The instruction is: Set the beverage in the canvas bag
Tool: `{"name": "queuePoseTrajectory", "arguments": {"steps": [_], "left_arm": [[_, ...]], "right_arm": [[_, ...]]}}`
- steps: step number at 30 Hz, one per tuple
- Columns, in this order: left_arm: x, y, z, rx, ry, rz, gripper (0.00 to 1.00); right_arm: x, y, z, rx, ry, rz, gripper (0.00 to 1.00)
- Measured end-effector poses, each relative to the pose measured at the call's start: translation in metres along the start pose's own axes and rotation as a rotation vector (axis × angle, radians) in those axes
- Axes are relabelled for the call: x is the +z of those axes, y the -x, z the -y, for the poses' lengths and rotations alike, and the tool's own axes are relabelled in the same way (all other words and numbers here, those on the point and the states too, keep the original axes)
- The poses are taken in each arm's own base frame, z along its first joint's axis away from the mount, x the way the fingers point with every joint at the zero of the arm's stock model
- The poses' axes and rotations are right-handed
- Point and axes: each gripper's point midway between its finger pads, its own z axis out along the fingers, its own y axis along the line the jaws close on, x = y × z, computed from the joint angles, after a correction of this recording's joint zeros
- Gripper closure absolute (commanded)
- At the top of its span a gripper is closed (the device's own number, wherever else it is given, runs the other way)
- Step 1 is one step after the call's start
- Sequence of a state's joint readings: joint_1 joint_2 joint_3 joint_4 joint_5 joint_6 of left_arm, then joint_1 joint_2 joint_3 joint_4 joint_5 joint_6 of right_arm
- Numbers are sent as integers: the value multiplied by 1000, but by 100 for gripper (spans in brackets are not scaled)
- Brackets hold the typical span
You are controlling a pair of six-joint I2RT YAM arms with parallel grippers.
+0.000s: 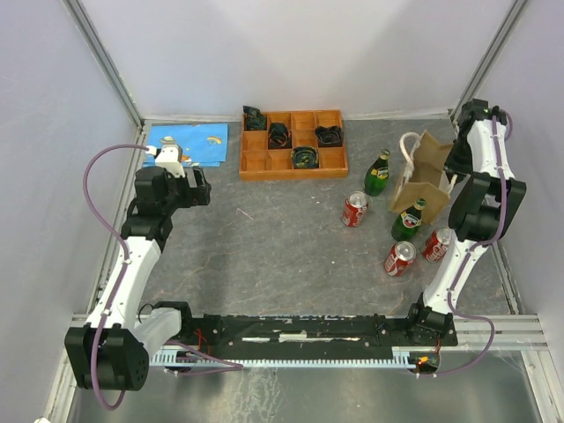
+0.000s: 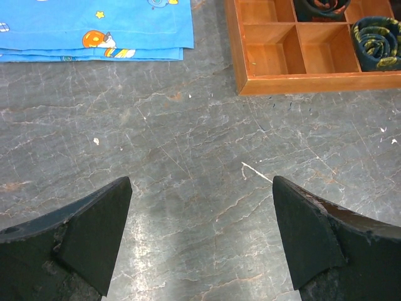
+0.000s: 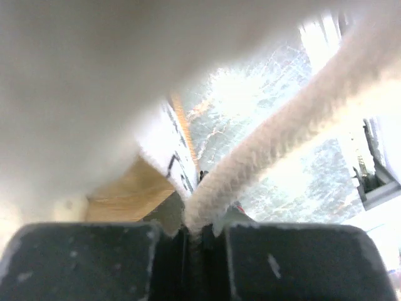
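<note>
My right gripper is going to lift the bag (image 1: 421,179) next, carry it toward the bare tabletop before the tray, lower it and release the handle, because bottles and cans crowd the bag.
The tan canvas bag (image 1: 421,179) stands at the right of the table, its mouth open. My right gripper (image 1: 455,166) is at the bag's right side, shut on a cream rope handle (image 3: 276,135); the right wrist view shows the rope pinched between the jaws of the right gripper (image 3: 199,235), with tan bag fabric (image 3: 128,194) below left. Beverages stand around the bag: a green bottle (image 1: 378,173) to its left, another green bottle (image 1: 408,220) in front, and three red cans (image 1: 355,210), (image 1: 399,258), (image 1: 436,245). My left gripper (image 1: 201,188) (image 2: 202,232) hangs open over bare table, far left.
An orange wooden compartment tray (image 1: 251,167) (image 2: 269,84) with dark rolled items sits at the back middle. A blue patterned cloth (image 1: 198,141) (image 2: 94,28) lies at the back left. White walls and a metal frame enclose the table.
</note>
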State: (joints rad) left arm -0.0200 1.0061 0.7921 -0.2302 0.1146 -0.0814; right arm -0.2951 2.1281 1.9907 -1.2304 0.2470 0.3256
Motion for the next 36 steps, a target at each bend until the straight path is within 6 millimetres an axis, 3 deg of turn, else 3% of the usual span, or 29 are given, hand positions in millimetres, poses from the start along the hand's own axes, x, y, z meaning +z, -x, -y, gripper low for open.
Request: {"name": "queuePoseTrajectory", "arguments": {"steps": [5,8,12,13,15,17,20,25,29,33,36], "left_arm": [[-1,7,1,2,-2,14,1],[-2,10,1,2,-2,19,1],[-3,16,2,4,-3,32,1],[-4,18,2,4,-3,35,1],[-5,23,2,5,-3,45,1],[-5,26,3,6,-3,51,1],[-7,27,3,5,-4,53,1],[-12,26,3,-10,0,52,1],[-19,28,-2,-43,41,65,1],[-26,30,-13,-99,111,83,0],[-28,22,-19,-141,145,68,1]], "right_arm": [[-8,5,-4,15,33,25,100],[-34,21,-7,32,78,82,100],[-105,62,-8,84,176,279,100],[-133,73,-7,106,213,351,100],[-176,83,-7,145,289,455,100],[-213,81,-4,173,355,526,100],[-258,64,-8,213,486,577,100],[-290,34,-41,224,677,545,100],[-314,8,-99,117,804,510,100],[-343,-48,-166,-54,907,461,100],[-354,-90,-199,-148,938,439,100]]}}
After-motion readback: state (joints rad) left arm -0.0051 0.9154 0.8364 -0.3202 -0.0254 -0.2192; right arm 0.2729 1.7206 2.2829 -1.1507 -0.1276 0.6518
